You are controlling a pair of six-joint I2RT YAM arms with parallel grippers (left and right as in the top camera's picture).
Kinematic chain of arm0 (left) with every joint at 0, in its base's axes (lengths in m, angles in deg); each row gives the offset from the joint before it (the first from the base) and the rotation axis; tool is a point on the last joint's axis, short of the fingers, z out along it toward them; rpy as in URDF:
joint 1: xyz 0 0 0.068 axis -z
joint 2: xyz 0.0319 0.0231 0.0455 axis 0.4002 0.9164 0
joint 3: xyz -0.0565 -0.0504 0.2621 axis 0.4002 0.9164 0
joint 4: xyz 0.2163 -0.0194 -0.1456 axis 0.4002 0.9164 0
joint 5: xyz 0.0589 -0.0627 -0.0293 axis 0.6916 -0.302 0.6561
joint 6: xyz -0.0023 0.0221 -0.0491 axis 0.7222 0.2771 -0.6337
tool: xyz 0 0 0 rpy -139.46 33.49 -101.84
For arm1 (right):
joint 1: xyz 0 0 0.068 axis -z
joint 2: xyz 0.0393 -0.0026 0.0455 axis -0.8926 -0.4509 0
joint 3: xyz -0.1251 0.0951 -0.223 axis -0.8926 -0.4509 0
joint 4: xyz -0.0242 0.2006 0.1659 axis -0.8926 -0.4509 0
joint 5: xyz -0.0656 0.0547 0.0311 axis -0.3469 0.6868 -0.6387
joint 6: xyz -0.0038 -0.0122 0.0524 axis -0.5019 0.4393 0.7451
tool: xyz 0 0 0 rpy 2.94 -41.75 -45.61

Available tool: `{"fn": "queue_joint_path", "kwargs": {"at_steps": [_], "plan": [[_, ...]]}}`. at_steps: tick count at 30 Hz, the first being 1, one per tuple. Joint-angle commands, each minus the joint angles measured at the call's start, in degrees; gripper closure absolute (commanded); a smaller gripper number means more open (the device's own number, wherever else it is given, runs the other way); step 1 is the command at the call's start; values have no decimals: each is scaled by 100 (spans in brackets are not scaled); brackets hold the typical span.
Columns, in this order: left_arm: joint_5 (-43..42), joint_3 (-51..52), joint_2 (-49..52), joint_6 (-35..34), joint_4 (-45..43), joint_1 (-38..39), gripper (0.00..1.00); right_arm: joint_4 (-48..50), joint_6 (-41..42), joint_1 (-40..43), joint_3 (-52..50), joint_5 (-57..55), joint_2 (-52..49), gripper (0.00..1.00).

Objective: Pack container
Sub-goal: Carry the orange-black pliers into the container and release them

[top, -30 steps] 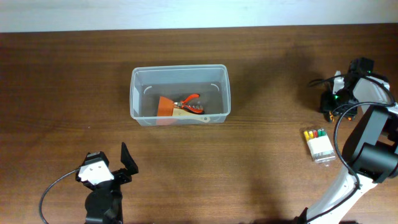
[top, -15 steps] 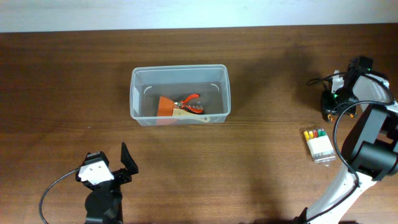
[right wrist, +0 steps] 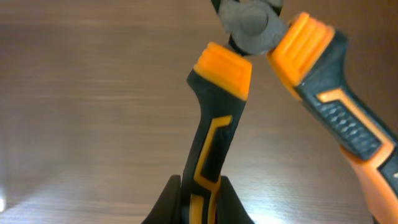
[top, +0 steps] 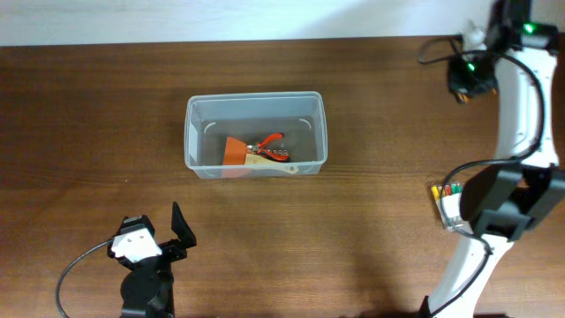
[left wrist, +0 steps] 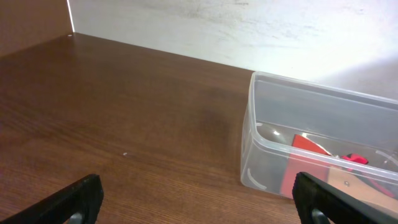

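Note:
The container stands left of my right gripper in the overhead view, so next my right gripper will swing that way over the red-handled pliers (top: 268,140) inside, lower and release.
The container (top: 190,132), a clear plastic tub, stands left of the table's middle; its near wall (left wrist: 323,112) also shows in the left wrist view. Inside lie an orange scraper (top: 235,150) and red-handled pliers (top: 268,140). My right gripper (right wrist: 200,186) is shut on one handle of black-and-orange pliers (right wrist: 214,124), which hang above the wood with their handles spread. From overhead, that gripper (top: 465,75) is at the far right, near the back edge. My left gripper (top: 152,231) stands open near the front left, its fingers wide apart and holding nothing (left wrist: 199,202).
A small clear box of coloured bits (top: 448,205) lies at the right, partly behind the right arm's base (top: 512,212). A pale wall (top: 265,18) runs along the table's back edge. A cable (top: 75,269) loops beside the left arm.
My right gripper has shut on the pliers' handle and risen with them toward the back edge. The left arm and the container have not moved.

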Motion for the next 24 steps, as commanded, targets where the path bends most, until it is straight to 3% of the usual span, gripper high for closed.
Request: {"fn": "queue_joint_path", "kwargs": {"at_steps": [1,12,18,24], "plan": [[20,20,-26,50,9,17,1,-354,-280,-835,833,203,127,96],[20,20,-26,50,9,17,1,-833,-927,-3788,1123,127,103,96],[20,20,-26,50,9,17,1,-817,-1504,-4509,774,114,81,96],[20,20,-26,50,9,17,1,-251,-1665,-4564,-289,114,81,96]]}}
